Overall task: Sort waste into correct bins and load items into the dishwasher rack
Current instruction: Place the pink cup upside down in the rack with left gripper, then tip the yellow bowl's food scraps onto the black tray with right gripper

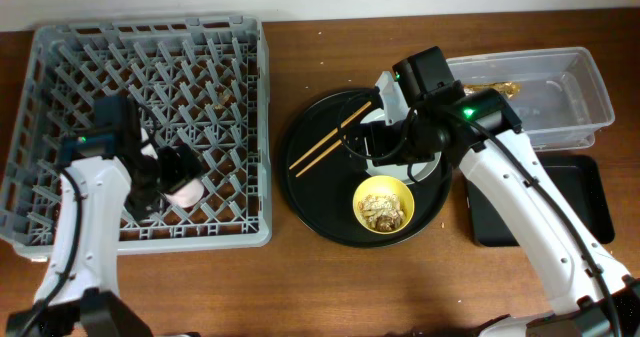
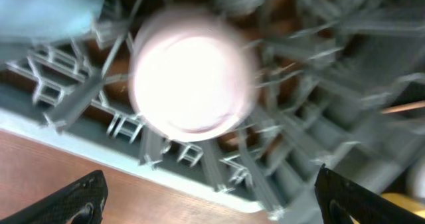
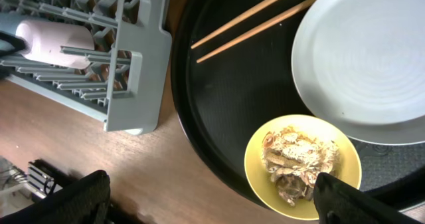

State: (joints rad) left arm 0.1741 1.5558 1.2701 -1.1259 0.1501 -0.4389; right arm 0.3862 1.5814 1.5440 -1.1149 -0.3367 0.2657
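I will next move my right gripper down and back to the yellow bowl's rack-side rim, because food scraps still need to be sorted. The bowl's rim is below my gripper and closer to my base.
The grey dishwasher rack stands at the left. The pink cup lies in it near its front edge, also in the left wrist view and the right wrist view. A light-blue cup sits beside it. My left gripper is open just short of the pink cup. My right gripper is open and empty above the round tray. The yellow bowl holds beige food scraps. The chopsticks and pale plate lie beside it. The napkin is not visible.
The bowl, plate and chopsticks rest on a large round black tray. A clear tub at the back right holds a brown-gold wrapper. A shallow black tray lies in front of it. The table is brown wood.
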